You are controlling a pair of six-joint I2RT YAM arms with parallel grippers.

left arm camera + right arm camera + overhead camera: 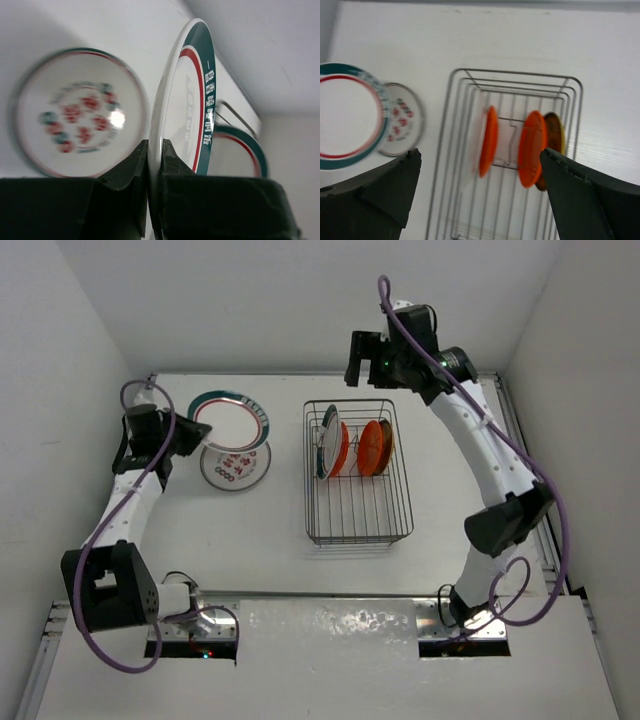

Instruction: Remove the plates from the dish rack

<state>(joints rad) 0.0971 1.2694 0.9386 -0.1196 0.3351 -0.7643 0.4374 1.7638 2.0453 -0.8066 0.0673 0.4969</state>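
Observation:
I will next move my open right gripper down and to the left in the top view onto the near rim of the white green-rimmed plate [334,416] [476,142], because it stands upright.
My left gripper [196,436] [155,150] is shut on the rim of a white plate with a green and red ring [232,420] [187,95], held tilted above the table. Under it a white plate with red marks [236,468] [77,112] lies flat. The dish rack [395,515] [570,120] holds upright plates: a white green-rimmed one [325,443] [240,150], an orange one [341,448] [489,140], another orange one [371,448] [532,147] and a yellowish one [555,140]. My right gripper [363,358] [480,185] hangs open over the rack's far end, empty.
The rack stands mid-table between the two arms. White walls close in the table at the back and on both sides. The left arm's cable [105,525] loops beside its forearm, and the right arm [490,455] arcs along the right edge.

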